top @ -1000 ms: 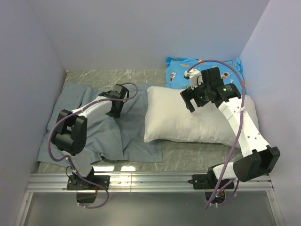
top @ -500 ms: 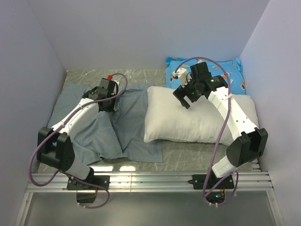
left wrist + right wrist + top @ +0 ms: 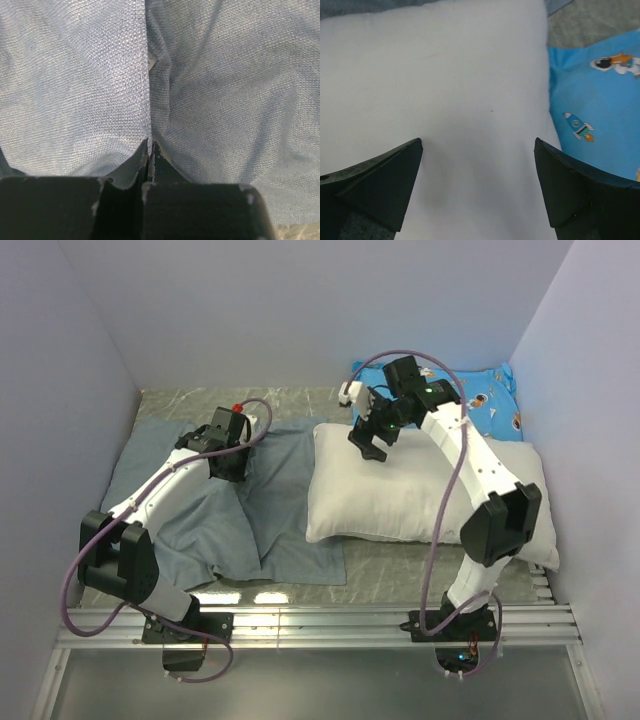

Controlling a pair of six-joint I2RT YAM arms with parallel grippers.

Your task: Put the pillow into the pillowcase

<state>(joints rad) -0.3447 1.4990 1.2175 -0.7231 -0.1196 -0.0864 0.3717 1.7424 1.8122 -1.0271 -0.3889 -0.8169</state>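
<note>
This end of the pillow already overlaps the pillowcase, so the robot's right gripper needs to press down onto the pillow's top near the pillowcase, with its fingers open over the white fabric.
The dusty grey-blue pillowcase (image 3: 200, 525) lies rumpled on the left half of the table. My left gripper (image 3: 228, 466) holds up its far part, jaws shut with a hemmed fold of the pillowcase (image 3: 90, 85) pinched between the fingertips (image 3: 150, 146). The white puffy pillow (image 3: 400, 495) lies to the right, its left end overlapping the cloth. My right gripper (image 3: 366, 444) hovers open just above the pillow's far left corner. In the right wrist view the pillow (image 3: 445, 75) fills the wide gap of the open gripper (image 3: 478, 143).
A bright blue cartoon-print cushion (image 3: 485, 390) lies behind the pillow at the back right, and its edge (image 3: 600, 100) is close to my right finger. Walls enclose the table on three sides. A metal rail (image 3: 320, 625) runs along the near edge.
My left arm rose and its jaws closed on the pillowcase. My right gripper moved left and farther back over the pillow, staying open.
</note>
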